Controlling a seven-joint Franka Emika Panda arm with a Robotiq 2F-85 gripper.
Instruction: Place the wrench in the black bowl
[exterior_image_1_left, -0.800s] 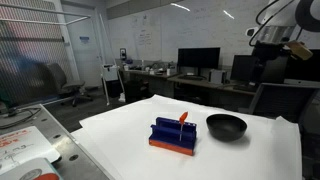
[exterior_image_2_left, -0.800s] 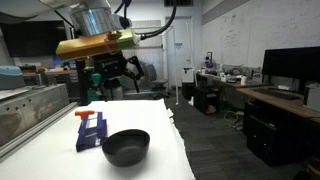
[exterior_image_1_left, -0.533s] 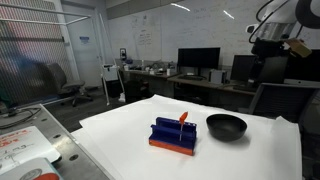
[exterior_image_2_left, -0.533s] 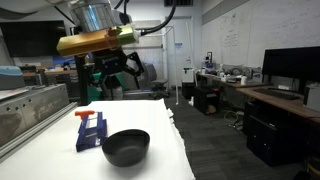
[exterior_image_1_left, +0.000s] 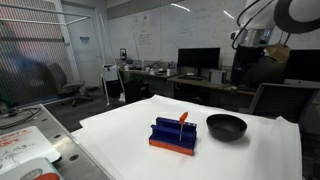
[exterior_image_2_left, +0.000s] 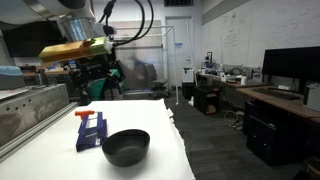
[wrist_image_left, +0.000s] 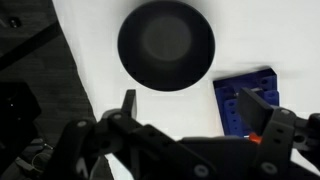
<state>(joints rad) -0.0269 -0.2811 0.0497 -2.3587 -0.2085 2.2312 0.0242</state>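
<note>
My gripper should move over to the blue rack (exterior_image_1_left: 172, 134) next, then turn and go down onto the orange-red top of the wrench (exterior_image_1_left: 183, 119), which sticks up clear of the slots.
The wrench (exterior_image_1_left: 183, 119) is a thin orange-red stick standing upright in the blue slotted rack (exterior_image_1_left: 172, 134); it also shows in an exterior view (exterior_image_2_left: 88, 114). The black bowl (exterior_image_1_left: 226, 126) sits empty on the white table beside the rack, and shows in an exterior view (exterior_image_2_left: 126, 147) and the wrist view (wrist_image_left: 166, 47). My gripper (wrist_image_left: 190, 108) is open and empty, high above the table, with the bowl and the rack (wrist_image_left: 245, 98) below it. In an exterior view the gripper (exterior_image_2_left: 95, 82) hangs well above and behind the rack.
The white table (exterior_image_1_left: 120, 135) ends in edges close to the bowl (exterior_image_2_left: 180, 150). Desks with monitors (exterior_image_1_left: 198, 60) stand behind. A metal bench with clutter (exterior_image_1_left: 25, 140) lies at one side.
The arm has swung sideways across both exterior views and dropped slightly. The gripper stays open. Wrench, rack and bowl have not moved.
</note>
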